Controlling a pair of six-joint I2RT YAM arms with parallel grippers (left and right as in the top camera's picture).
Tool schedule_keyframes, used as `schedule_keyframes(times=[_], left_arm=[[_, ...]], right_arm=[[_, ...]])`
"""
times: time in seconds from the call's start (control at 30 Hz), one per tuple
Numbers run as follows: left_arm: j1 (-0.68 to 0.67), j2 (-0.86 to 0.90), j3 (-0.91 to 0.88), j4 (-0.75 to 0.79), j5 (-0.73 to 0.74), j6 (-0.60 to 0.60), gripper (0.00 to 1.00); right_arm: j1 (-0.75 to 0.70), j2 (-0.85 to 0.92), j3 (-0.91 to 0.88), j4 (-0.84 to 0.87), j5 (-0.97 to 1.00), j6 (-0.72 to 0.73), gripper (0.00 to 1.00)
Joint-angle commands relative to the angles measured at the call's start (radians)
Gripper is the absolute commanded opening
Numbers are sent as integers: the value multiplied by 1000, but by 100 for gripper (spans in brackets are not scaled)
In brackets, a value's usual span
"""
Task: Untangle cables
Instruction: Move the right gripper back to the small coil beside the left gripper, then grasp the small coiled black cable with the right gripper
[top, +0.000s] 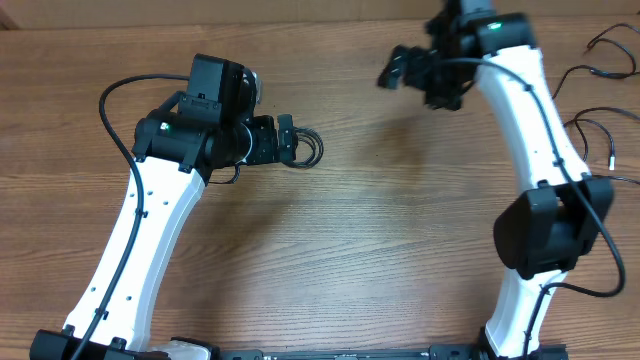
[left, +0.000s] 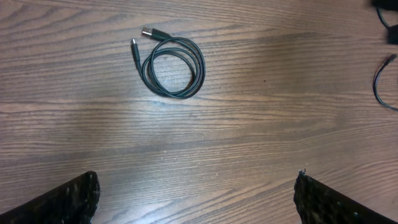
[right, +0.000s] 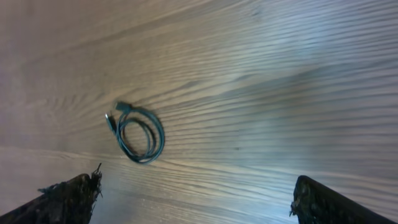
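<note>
My left gripper leaves the coil's side opposite the plugs clear, so next I should move my right gripper down and to the left in the overhead view onto it.
A black USB cable (top: 316, 150) lies coiled in a small loop on the wooden table, both plugs at its end. My left gripper (top: 289, 139) hovers right beside it, open and empty. In the left wrist view the coil (left: 202, 67) lies ahead of the open jaws (left: 196, 190). My right gripper (top: 397, 68) is raised over the far middle of the table, open and empty. In the right wrist view the coil (right: 161, 134) shows far below, ahead of the open jaws (right: 196, 190) and somewhat left of centre.
More black cables (top: 606, 45) lie loose at the far right edge of the table, another strand (top: 590, 125) beside the right arm. One cable end (left: 377, 84) shows at the right edge of the left wrist view.
</note>
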Motion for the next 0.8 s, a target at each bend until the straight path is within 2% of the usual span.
schedule_keyframes(times=[0.0,0.2,0.33,0.43,0.5,0.57,0.67,0.77], left_arm=[[0,7,17,2,-10,19,99],[0,7,17,2,1,18,100],[0,7,17,6,66,-34,100],[3,11,17,29,-3,-40,100],[10,19,17,24,-89,-79,100],[29,34,16,1,-169,-149,100],[80,72,15,-25,-177,-185,100],[125,120,15,-48,-171,-185,99]], right_arm=[[59,9,-62,51,23,31,100],[140,10,-148,145,23,50,100],[173,12,-230,245,23,100,100],[191,13,-300,322,23,155,100],[201,13,-345,370,22,180,96],[214,14,-380,415,13,183,88],[241,16,-423,483,12,183,75],[272,16,-451,542,12,183,68]])
